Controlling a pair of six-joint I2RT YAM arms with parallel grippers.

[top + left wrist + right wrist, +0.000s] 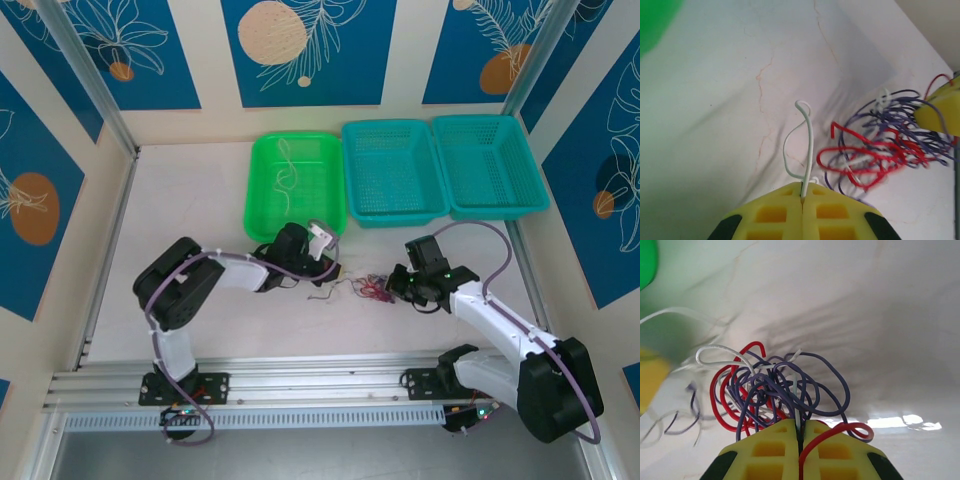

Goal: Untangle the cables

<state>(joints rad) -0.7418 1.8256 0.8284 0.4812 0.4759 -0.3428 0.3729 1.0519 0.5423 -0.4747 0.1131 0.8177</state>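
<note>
My left gripper next leaves the tangle and rises over the green basket to release the white cable, since that basket stands outward of it.
The cables lie as a small tangle of red, purple and white wires on the white table between the two grippers. My left gripper is just left of the tangle. In the left wrist view its yellow jaws are shut on one white cable that loops up from the tips, with the tangle off to the right. My right gripper sits at the tangle's right side. In its wrist view the right gripper is shut on the tangle, with a white and a red wire pinched between the jaws.
A green basket at the back holds a loose white cable. Two teal baskets stand to its right. A metal rail runs along the near edge by the arm bases. Walls enclose the table's sides.
</note>
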